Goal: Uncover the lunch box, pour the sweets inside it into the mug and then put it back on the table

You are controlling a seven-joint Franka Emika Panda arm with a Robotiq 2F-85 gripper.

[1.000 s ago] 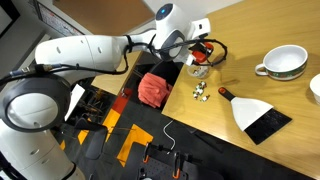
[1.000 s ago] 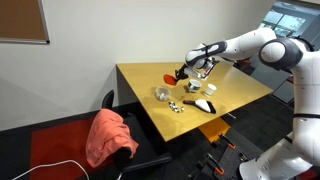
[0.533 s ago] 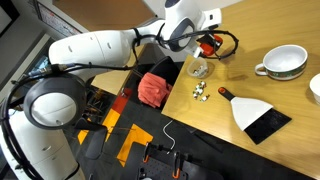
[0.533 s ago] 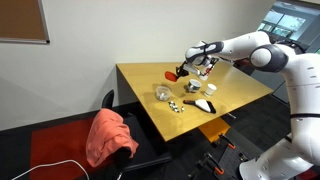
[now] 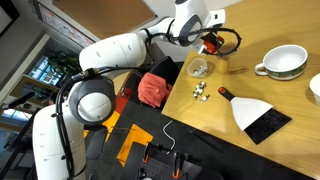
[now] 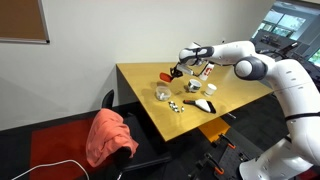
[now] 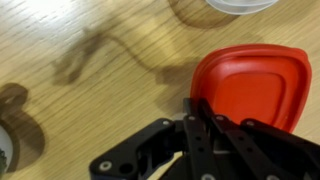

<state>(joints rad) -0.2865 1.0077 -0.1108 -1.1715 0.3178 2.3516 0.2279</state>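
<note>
I will next lower slightly and release the red lid (image 5: pixel 212 45) onto the bare table beside the lunch box, just below my fingers.
My gripper (image 5: pixel 206 43) is shut on the edge of the red lid (image 5: pixel 212 45), which it holds low over the wooden table (image 5: pixel 290 25) near its far edge. In the wrist view the fingers (image 7: pixel 200 112) pinch the lid's (image 7: pixel 255 85) rim. The uncovered clear lunch box (image 5: pixel 199 68) stands on the table just beside the gripper. It also shows in an exterior view (image 6: pixel 161 94). Several sweets (image 5: pixel 200 91) lie loose on the table next to the box. The white mug with a green rim (image 5: pixel 283 63) stands apart to the side.
A black and white scraper (image 5: pixel 258 115) lies near the table's front edge. A red cloth (image 5: pixel 153 88) hangs on a chair beside the table. Another white dish (image 5: pixel 315 88) sits at the frame's edge.
The gripper has carried the red lid a little away from the lunch box towards the table's far edge. The box, sweets and mug have not moved.
</note>
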